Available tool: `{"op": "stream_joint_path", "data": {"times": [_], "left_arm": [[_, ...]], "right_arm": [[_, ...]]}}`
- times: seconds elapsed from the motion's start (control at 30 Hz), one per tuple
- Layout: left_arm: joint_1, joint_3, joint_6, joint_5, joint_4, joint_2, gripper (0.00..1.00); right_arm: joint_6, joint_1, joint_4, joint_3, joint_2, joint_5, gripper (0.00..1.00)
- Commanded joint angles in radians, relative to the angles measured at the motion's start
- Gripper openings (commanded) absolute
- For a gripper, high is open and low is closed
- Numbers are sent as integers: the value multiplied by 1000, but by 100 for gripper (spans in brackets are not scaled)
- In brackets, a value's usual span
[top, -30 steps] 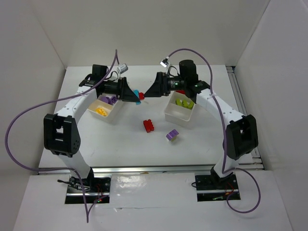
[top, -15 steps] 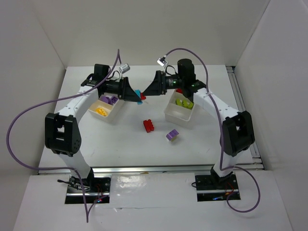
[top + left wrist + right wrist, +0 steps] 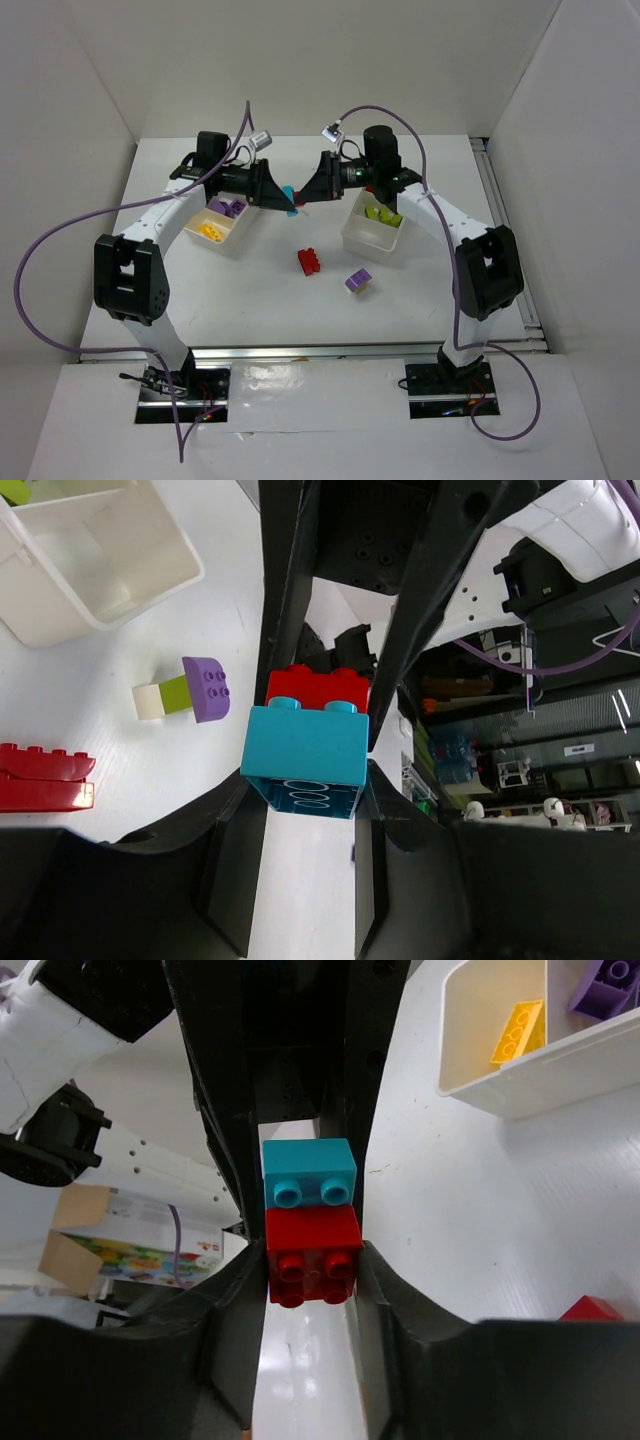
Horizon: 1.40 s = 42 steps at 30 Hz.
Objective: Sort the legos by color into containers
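Observation:
The robot should next draw the cyan brick (image 3: 288, 192) in its left gripper to the far end of the container, left in the top view, beyond purple and yellow, then lower it and let go.
A cyan brick (image 3: 305, 760) and a red brick (image 3: 318, 688) are joined as one piece, held in the air between the two containers. My left gripper (image 3: 305, 792) is shut on the cyan brick (image 3: 288, 192). My right gripper (image 3: 312, 1260) faces it from the right, its fingers pressed on both sides of the red brick (image 3: 312, 1255). The cyan brick (image 3: 308, 1173) shows just behind the red one. The left container (image 3: 236, 240) holds yellow and purple legos. Lime green legos lie in the right container (image 3: 362, 240).
A red lego pair (image 3: 310, 262) and a purple-and-lime cluster (image 3: 358, 281) lie on the table in front of the containers. Purple cables arch over both arms. White walls close in the table at the back and both sides.
My right gripper has moved slightly left and closed from wide open onto the red brick. My left gripper has kept its hold on the cyan brick and barely moved.

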Motion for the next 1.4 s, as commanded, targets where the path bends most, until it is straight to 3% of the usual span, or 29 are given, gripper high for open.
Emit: {"op": "stream_joint_path", "data": {"times": [0.0, 0.03, 0.17, 0.53, 0.63, 0.8, 0.9, 1.1, 1.3, 1.37], "left_arm": [[-4, 36, -11, 31, 43, 5, 0], [-4, 36, -12, 22, 43, 5, 0], [16, 27, -12, 21, 43, -5, 0], [111, -18, -56, -86, 43, -24, 0], [155, 8, -114, -259, 0, -9, 0], [181, 141, -249, -738, -137, 78, 0], [191, 237, -272, -898, -200, 169, 0], [191, 431, -283, -1052, -273, 333, 0], [191, 525, -274, -1126, -322, 430, 0], [191, 539, -274, -1126, -332, 439, 20]], "right_arm": [[-16, 9, 28, -8, 3, -13, 34], [-16, 9, 28, -8, 3, -13, 26], [-16, -24, 7, -54, -37, 52, 15], [-82, -121, -162, -126, -120, 252, 11], [-107, -121, -202, -126, -131, 315, 11], [-153, -121, -243, -117, -149, 388, 11], [-177, -121, -295, -105, -158, 424, 11], [-217, -121, -361, -87, -189, 550, 11], [-208, -147, -414, -56, -220, 822, 11], [-208, -173, -424, -47, -220, 878, 11]]}}
